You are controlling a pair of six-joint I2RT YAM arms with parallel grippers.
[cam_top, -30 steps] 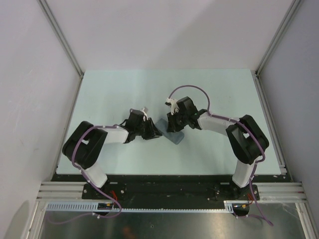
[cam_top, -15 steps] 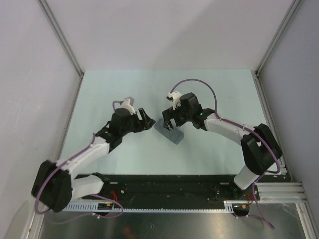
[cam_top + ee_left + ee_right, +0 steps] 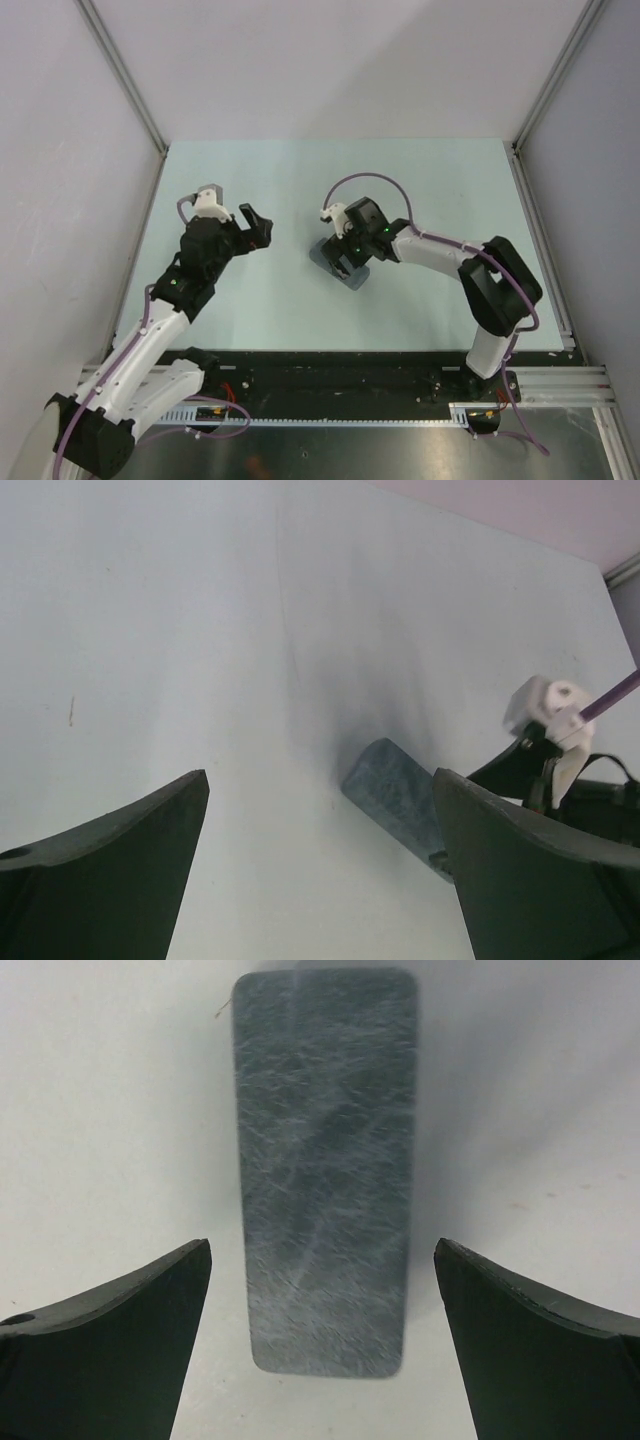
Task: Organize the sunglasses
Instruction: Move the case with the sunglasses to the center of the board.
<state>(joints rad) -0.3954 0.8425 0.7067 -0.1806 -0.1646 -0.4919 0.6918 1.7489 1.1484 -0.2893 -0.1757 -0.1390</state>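
Observation:
The right gripper moves straight down over the near end of the grey case (image 3: pixel 354 278) (image 3: pixel 326 1305) next and closes, since its open fingers already stand on either side of the case.
A closed grey textured case (image 3: pixel 354 278) lies on the table just right of centre. It also fills the right wrist view as a long grey oblong (image 3: pixel 325 1160). My right gripper (image 3: pixel 338 258) hovers straight over the case, open, its jaws standing wide on either side of the case's near end (image 3: pixel 322 1252) without touching it. My left gripper (image 3: pixel 252 228) is open and empty, well to the left of the case. In the left wrist view (image 3: pixel 320 780) one end of the case (image 3: pixel 395 795) shows beyond its right finger. The sunglasses are out of view.
The pale green table (image 3: pixel 440 190) has metal rails along its left and right sides, with white walls behind. The right arm's wrist and purple cable (image 3: pixel 560 760) sit beside the case in the left wrist view.
Both grippers have gone from nearly shut to wide open. The left arm has drawn back to the left, away from the case. The right gripper has stayed over the case.

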